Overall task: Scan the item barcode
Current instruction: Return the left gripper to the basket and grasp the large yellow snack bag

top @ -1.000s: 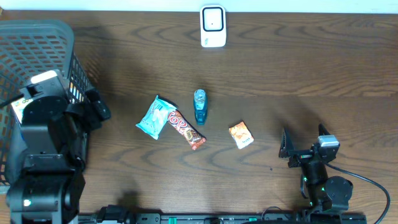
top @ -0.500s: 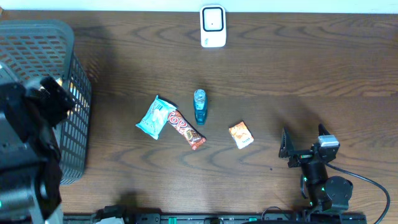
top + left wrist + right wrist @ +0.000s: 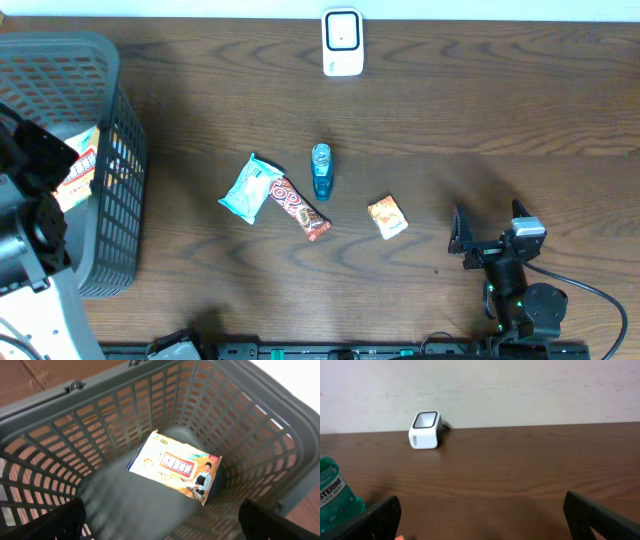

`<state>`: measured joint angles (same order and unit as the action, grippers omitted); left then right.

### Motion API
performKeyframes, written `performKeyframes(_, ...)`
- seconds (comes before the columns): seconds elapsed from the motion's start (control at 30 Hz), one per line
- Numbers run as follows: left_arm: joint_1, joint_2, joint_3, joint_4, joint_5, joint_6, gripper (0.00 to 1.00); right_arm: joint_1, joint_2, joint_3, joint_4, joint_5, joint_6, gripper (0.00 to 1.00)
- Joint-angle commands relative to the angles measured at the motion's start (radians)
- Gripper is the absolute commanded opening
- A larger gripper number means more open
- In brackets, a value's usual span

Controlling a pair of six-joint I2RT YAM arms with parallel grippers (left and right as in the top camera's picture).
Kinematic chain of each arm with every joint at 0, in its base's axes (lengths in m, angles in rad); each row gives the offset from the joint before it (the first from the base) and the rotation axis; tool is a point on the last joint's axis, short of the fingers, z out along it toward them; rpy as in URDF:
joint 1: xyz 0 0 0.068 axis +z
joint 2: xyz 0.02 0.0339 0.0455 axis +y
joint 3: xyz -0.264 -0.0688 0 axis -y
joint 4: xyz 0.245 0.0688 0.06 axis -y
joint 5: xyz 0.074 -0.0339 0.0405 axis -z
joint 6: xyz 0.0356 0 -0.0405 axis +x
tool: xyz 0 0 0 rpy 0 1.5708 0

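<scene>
The yellow-and-white packet (image 3: 175, 465) lies below, walled in by the basket (image 3: 150, 405), so my left gripper's open fingers turn and come down onto it from above next.
The white barcode scanner (image 3: 342, 42) stands at the table's far middle edge and also shows in the right wrist view as a scanner (image 3: 425, 430) against the wall. Mid-table lie a teal packet (image 3: 250, 188), a red-brown candy bar (image 3: 300, 208), a blue mouthwash bottle (image 3: 321, 171) and a small orange packet (image 3: 387, 216). A yellow-and-white packet (image 3: 175, 466) lies flat on the floor of the grey basket (image 3: 150, 405). My left gripper (image 3: 167, 525) hangs open above that basket, holding nothing. At the front right, my right gripper (image 3: 488, 222) rests open and empty, pointing toward the scanner.
The grey mesh basket (image 3: 120, 150) fills the left end of the table, with my left arm (image 3: 30, 240) over its near-left side. The mouthwash bottle (image 3: 335, 495) sits at the left edge of the right wrist view. A cable (image 3: 600, 300) trails from the right arm's wrist.
My left arm has swung toward the near-left corner, uncovering the packet in the basket. The right arm and the items on the table have not moved.
</scene>
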<state>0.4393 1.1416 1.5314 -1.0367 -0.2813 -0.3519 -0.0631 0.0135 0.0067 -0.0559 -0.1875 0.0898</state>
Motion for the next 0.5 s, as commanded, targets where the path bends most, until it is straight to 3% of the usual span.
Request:
performKeyframes(0.0,0.032,0.016,0.014,-0.006,0.062,-0.024,0.98,0.004,0.000,-0.001,-0.004,-0.006,-0.009,0.99)
performKeyframes(0.47,0.062,0.107,0.014,-0.013,0.065,-0.028,0.98,0.004,0.000,-0.001,-0.004,-0.006,-0.009,0.99)
